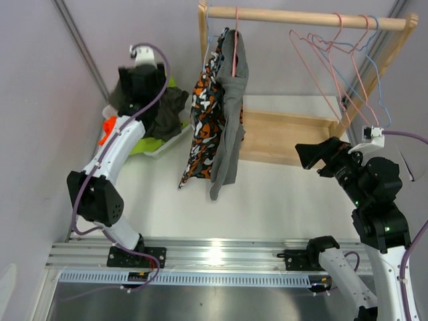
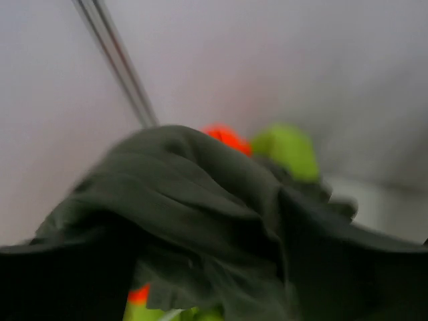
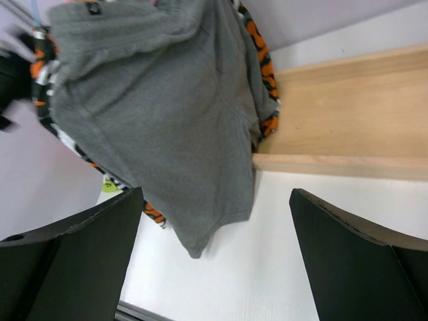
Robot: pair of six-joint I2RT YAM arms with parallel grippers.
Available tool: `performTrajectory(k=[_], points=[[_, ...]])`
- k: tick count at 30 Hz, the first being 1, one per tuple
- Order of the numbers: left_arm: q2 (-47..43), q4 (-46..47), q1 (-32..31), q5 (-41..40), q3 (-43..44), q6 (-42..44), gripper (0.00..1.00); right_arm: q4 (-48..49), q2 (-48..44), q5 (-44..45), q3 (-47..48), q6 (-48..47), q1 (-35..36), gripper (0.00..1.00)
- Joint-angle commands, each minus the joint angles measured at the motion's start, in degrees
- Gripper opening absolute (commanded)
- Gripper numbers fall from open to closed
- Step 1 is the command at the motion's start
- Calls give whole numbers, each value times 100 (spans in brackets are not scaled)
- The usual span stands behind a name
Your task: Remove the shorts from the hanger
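I will next move my open right gripper up and outward toward the mid-grey shorts, onto the pink wire below the wooden bar, because those shorts hang nearest on the pink hanger.
Mid-grey shorts and camouflage shorts hang from hangers on the left end of the wooden rail. Both also show in the right wrist view, the grey pair in front of the camouflage pair. Dark grey shorts lie on a pile with lime green and orange cloth at the far left. My left gripper hovers over that pile; its view is blurred and filled by the dark shorts, with its jaws seemingly spread at both lower corners. My right gripper is open and empty, right of the hanging shorts.
Several empty wire hangers hang on the right part of the rail. The rack's wooden base lies on the white table behind my right gripper. A white tray edge shows under the pile. A wall stands close on the left.
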Motion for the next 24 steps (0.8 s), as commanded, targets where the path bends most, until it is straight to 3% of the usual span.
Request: performTrajectory(k=[1,3,7,13,15,24], points=[[-661,-18,409,533,-762,-1480,99,815,295,-546,578,-27,-8,99],[-643,-990,603,792,-640,-1913,100,974,602,-993,895,-54,0,99],[-1406,-1348,595,1248,-1226,-2249,99,1291,1595,-1225,1949,95,228,99],[-3057,-1918,560,2110,-2176,-2180,99,546,3721,364,4619,-729,1826,99],[-3393,-2235,551,2338,-2511,-2118,99,413,4501,471,5505,-731,1864,99],[-4984,-2902,542,2858,-4181,-2196,99,606,6552,1166,7144,-555,1864,91]])
